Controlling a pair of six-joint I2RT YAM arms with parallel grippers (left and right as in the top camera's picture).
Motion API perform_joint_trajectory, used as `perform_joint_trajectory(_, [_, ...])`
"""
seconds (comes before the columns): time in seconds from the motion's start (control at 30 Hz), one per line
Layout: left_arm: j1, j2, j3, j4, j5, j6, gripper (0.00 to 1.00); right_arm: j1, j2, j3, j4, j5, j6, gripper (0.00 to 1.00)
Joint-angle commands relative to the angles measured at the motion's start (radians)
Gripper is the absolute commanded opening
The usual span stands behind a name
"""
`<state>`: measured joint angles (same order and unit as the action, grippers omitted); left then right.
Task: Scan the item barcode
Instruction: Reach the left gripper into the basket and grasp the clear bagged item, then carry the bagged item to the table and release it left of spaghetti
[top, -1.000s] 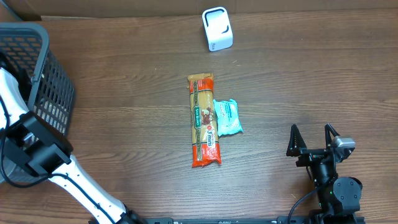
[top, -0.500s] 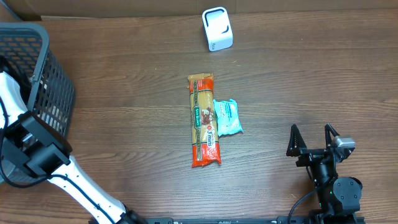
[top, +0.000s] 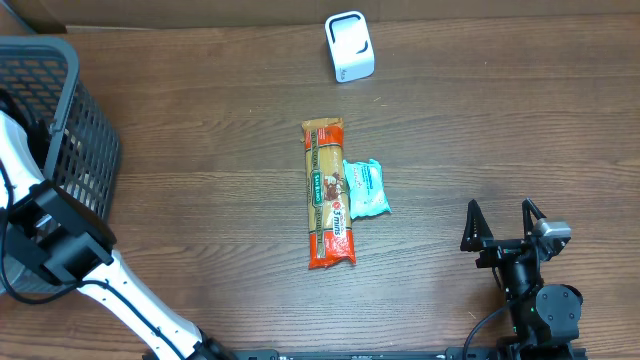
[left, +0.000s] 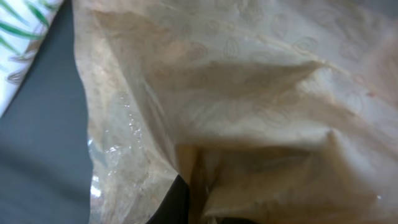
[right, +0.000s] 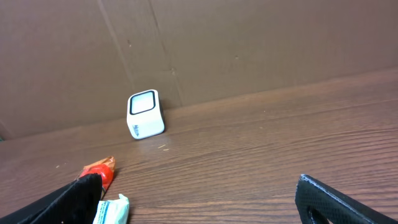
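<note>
The left gripper rises, crosses over the basket's side, lowers and releases next, since the orange pasta packet (top: 324, 175) lies past it, to the right in the overhead view.
A crinkled tan packet (left: 249, 93) fills the left wrist view. My left gripper (left: 199, 214) is shut on a fold of it at the bottom edge, where one dark finger (left: 177, 205) shows. In the overhead view that gripper is hidden inside the grey basket (top: 85, 150). The white scanner (top: 349, 46) stands at the far middle of the table and shows as a scanner (right: 145, 114) in the right wrist view. My right gripper (top: 503, 222) rests open at the near right, its right gripper (right: 199, 211) jaws wide apart over bare wood.
An orange pasta packet (top: 328, 195) and a teal packet (top: 366, 188) lie side by side mid-table. The left arm (top: 50, 240) reaches over the basket's right wall. A white item with green leaves (left: 18, 25) lies beside the tan packet. A cardboard wall (right: 249, 43) backs the table.
</note>
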<state>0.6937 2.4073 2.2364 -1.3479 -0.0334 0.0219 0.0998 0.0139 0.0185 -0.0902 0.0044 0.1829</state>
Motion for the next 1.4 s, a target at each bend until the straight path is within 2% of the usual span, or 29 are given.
perform_joint_trajectory(0.0, [-0.008, 0.018, 0.152, -0.066, 0.024, -0.039, 0.04, 0.006, -0.011, -0.011, 0.006, 0.002, 0.0, 1.0])
perform_joint_trajectory(0.23, [-0.008, 0.011, 0.5, -0.237, 0.036, -0.128, 0.04, 0.006, -0.011, -0.011, 0.006, 0.002, 0.001, 1.0])
perform_joint_trajectory(0.43, [-0.008, -0.05, 0.708, -0.295, 0.148, -0.151, 0.04, 0.006, -0.011, -0.011, 0.006, 0.002, 0.0, 1.0])
perform_joint_trajectory(0.6, [-0.008, -0.141, 0.786, -0.302, 0.275, -0.169, 0.04, 0.006, -0.011, -0.011, 0.006, 0.002, 0.0, 1.0])
perform_joint_trajectory(0.77, [-0.017, -0.254, 0.808, -0.323, 0.521, -0.155, 0.04, 0.006, -0.011, -0.011, 0.006, 0.002, 0.0, 1.0])
perform_joint_trajectory(0.97, [-0.09, -0.371, 0.807, -0.341, 0.735, -0.156, 0.04, 0.006, -0.011, -0.011, 0.006, 0.002, 0.0, 1.0])
perform_joint_trajectory(1.17, [-0.314, -0.406, 0.803, -0.341, 0.656, -0.156, 0.04, 0.006, -0.011, -0.011, 0.006, 0.002, 0.0, 1.0])
perform_joint_trajectory(1.37, [-0.638, -0.407, 0.668, -0.342, 0.438, -0.193, 0.04, 0.006, -0.011, -0.011, 0.006, 0.002, 0.0, 1.0])
